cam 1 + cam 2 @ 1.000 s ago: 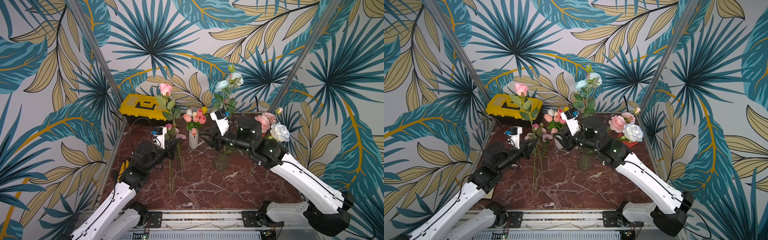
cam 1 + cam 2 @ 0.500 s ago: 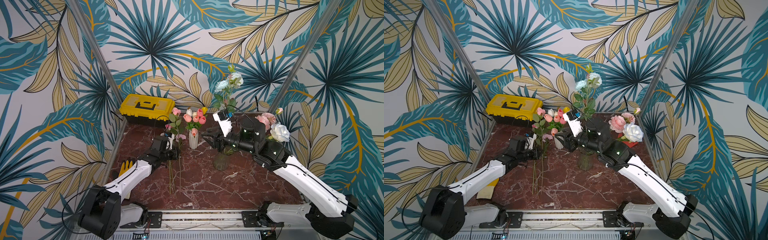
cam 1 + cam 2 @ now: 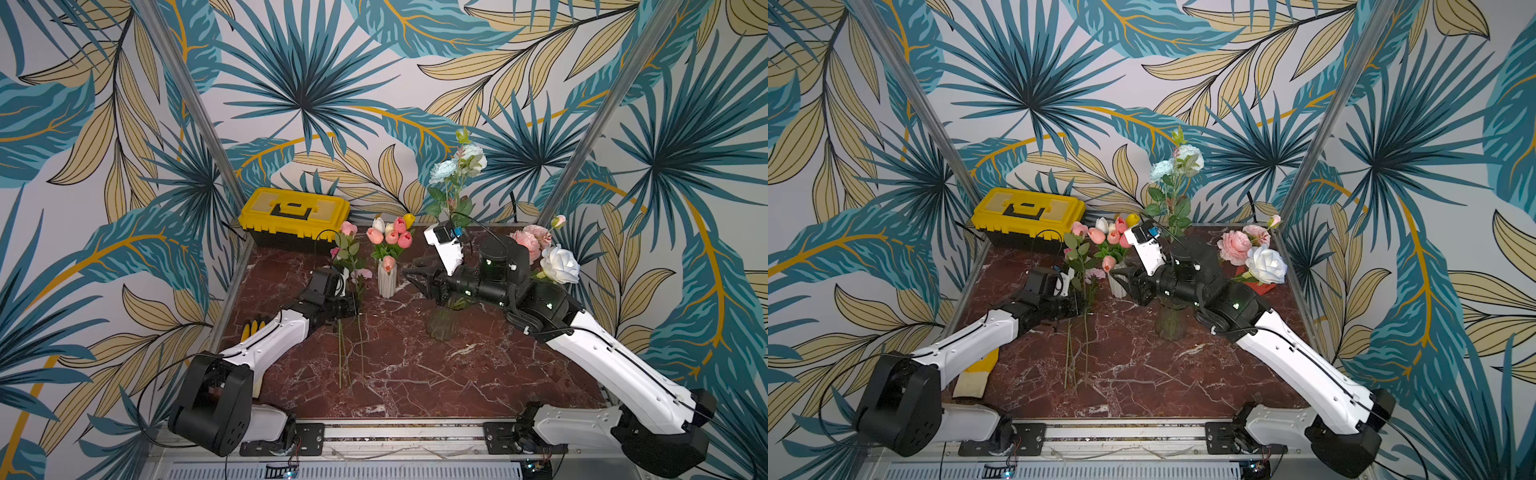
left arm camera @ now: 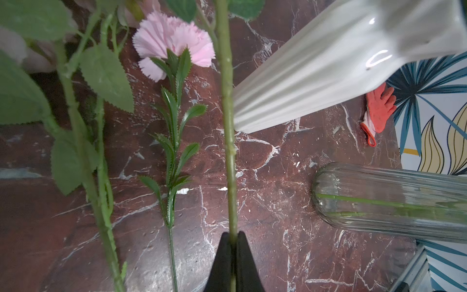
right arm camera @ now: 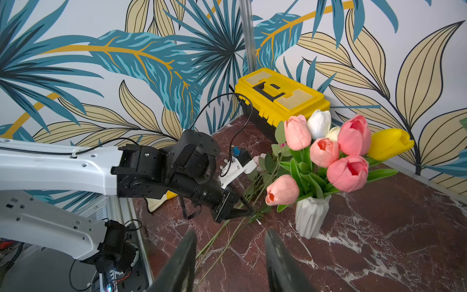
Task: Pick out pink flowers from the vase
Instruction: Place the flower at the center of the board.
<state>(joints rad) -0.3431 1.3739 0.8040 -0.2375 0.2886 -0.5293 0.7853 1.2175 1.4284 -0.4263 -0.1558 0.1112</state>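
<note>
The other flowers already lie by the pink carnation's leafy stem (image 4: 169, 214), so I will next move my left gripper down and across toward it to release the rose's green stem.
My left gripper (image 3: 351, 305) (image 4: 233, 236) is shut on the green stem (image 4: 227, 101) of a pink rose (image 3: 348, 227), held low over the table. Beside it a pink carnation (image 4: 174, 43) (image 3: 363, 273) and another leafy stem lie on the marble. The clear glass vase (image 3: 444, 322) (image 4: 391, 199) holds pale blue and white roses (image 3: 457, 164). My right gripper (image 3: 409, 270) (image 5: 231, 242) stands open and empty above the table, between the glass vase and a white ribbed vase (image 3: 386, 278) of pink, white and yellow tulips (image 5: 326, 151).
A yellow toolbox (image 3: 295, 216) sits at the back left. Pink peonies (image 3: 525, 241) and a white rose (image 3: 559, 264) stand at the back right, near a red glove (image 4: 379, 111). A yellow glove (image 3: 252, 328) lies at the left table edge.
The left arm has come down and stretched forward, bringing the pink rose from high above the table to low beside the lying stems. The right arm has hardly moved.
</note>
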